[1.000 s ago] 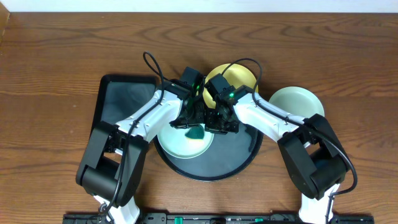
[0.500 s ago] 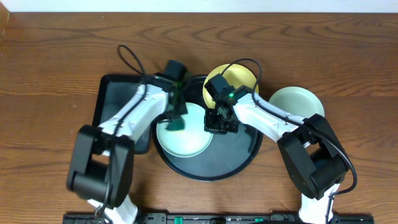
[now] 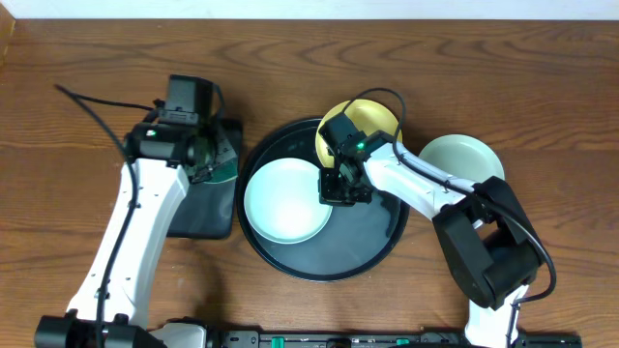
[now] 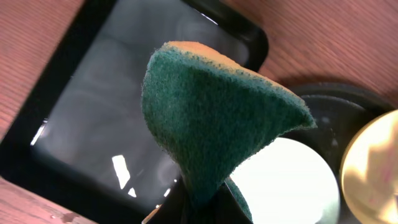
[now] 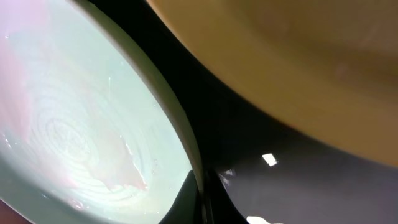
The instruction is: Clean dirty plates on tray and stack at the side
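The second mint plate is off the tray, so the robot's right gripper will next rise, swing to the right in the overhead view and come down onto that plate.
A pale mint plate lies in the left half of the round black tray. My right gripper is shut on its right rim. In the right wrist view the fingers pinch that rim, and the plate shows a pinkish smear. A pale yellow plate sits at the tray's back edge. A second mint plate lies on the table to the right. My left gripper is shut on a green sponge above the rectangular black tray.
The rectangular tray lies just left of the round tray and looks wet and bare. The left wrist view also shows the mint plate and the yellow plate. Brown wooden table all round.
My left arm has swung left with the sponge, off the mint plate and over the rectangular tray. The right gripper has stayed on the plate's rim.
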### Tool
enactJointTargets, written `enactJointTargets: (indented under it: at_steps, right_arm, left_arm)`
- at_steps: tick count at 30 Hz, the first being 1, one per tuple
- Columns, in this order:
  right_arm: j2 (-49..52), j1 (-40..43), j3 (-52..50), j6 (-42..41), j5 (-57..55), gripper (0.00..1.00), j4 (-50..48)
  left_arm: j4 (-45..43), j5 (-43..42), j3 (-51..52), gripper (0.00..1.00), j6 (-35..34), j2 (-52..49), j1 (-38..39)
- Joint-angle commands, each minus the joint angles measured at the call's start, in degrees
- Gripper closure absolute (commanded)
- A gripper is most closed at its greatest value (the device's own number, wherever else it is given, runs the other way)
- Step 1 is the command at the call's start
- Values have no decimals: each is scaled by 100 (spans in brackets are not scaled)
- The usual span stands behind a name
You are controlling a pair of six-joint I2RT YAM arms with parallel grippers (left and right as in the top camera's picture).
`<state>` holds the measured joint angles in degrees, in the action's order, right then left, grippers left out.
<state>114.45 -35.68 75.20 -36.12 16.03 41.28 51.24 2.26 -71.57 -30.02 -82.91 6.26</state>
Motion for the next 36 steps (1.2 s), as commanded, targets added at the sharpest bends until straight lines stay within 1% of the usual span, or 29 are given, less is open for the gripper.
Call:
enactJointTargets:
  at_steps: [1, 4, 8, 16, 22, 28, 34, 36]
  right_arm:
    - [-627, -61, 197, 592, -697, 99, 28]
    - [-1025, -223, 197, 807, -1355, 99, 133]
    - [-1580, -516, 197, 1134, -2527, 99, 337]
    - [-2304, -1128, 197, 1624, -4546, 99, 527]
    - [-2616, -1558, 197, 1860, -5923, 99, 520]
    - [-2835, -2033, 197, 1864, -7158, 99, 520]
    - [-3075, -2430, 197, 1871, -8083, 99, 411]
    - [-3150, -2559, 197, 2024, -8402, 99, 278]
  left_arm:
    - [22, 125, -136, 92, 190, 7, -221]
    - [22, 127, -129, 93, 190, -52, -304]
    - [17, 144, -118, 93, 192, -122, -315]
    - [22, 142, -96, 92, 190, -267, -315]
    - [37, 142, -92, 93, 190, -273, -315]
    - [48, 142, -92, 93, 190, -273, -315]
    - [74, 142, -92, 92, 190, -273, -315]
    - [81, 142, -92, 92, 190, -273, -315]
